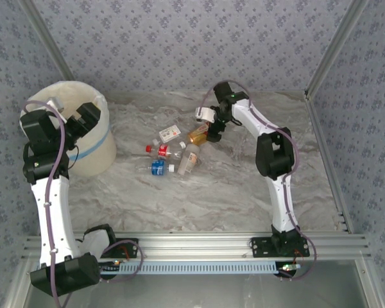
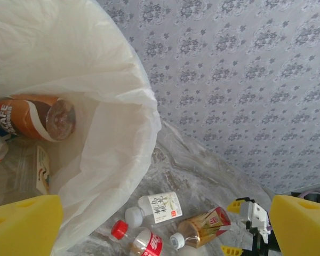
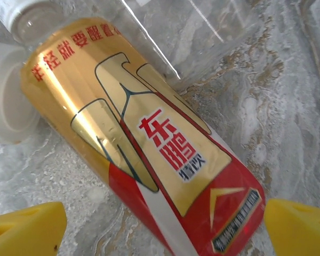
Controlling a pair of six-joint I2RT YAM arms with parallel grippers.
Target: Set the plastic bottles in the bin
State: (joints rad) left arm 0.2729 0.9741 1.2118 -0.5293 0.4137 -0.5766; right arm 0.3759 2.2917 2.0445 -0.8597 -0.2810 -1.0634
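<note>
The robot's right gripper needs to come down around the red base end (image 1: 205, 129) (image 3: 210, 221) of the golden bottle and close, because both open yellow fingers are clear on either side of the bottle.
Several plastic bottles lie on the marble table right of the bin (image 1: 96, 144). My right gripper (image 1: 213, 130) hangs low over the gold-and-red bottle (image 1: 197, 135). In the right wrist view this bottle (image 3: 149, 138) lies on the table, its base end between my open right gripper (image 3: 162, 230), and both yellow fingertips (image 3: 26, 232) stand clear of it. My left gripper (image 1: 69, 119) is open over the bin's mouth, empty. In the left wrist view the bag-lined bin (image 2: 117, 112) holds a brown coffee bottle (image 2: 34, 117).
Near the gold bottle lie a white-labelled bottle (image 2: 160, 207), a red-capped cola bottle (image 2: 144, 242), a blue-labelled one (image 1: 157, 167) and a clear one (image 1: 188, 160). A clear bottle (image 3: 202, 37) touches the gold one's far side. Patterned walls close in the back and sides.
</note>
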